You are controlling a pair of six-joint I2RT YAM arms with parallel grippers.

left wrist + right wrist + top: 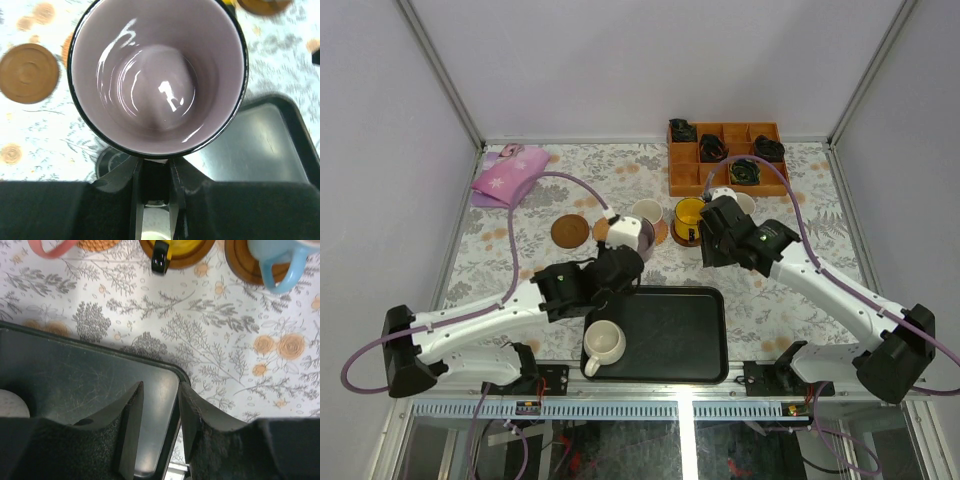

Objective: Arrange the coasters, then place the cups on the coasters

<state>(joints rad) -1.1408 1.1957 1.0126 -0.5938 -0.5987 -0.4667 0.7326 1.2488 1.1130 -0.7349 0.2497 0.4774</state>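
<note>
The left gripper lowers the mauve cup (157, 75) outward onto the second coaster next and lets go; that coaster lies outward and below, bare beside the pink cup.
My left gripper (155, 165) is shut on the handle of the mauve cup (157, 75), holding it upright above the table beside the tray's far left corner (628, 234). A bare brown coaster (570, 231) lies just left of it, and a second coaster (66, 47) peeks out behind the cup. The pink cup (647, 212), yellow cup (175, 247) and light blue cup (277, 260) each stand on a coaster in a row. The cream cup (604, 342) sits on the black tray (690, 335). My right gripper (160, 387) hangs open and empty over the tray's far right corner.
An orange wooden compartment box (725, 157) with black coiled items stands at the back right. A pink cloth (508, 173) lies at the back left. The tray sits at the near edge between the two arm bases.
</note>
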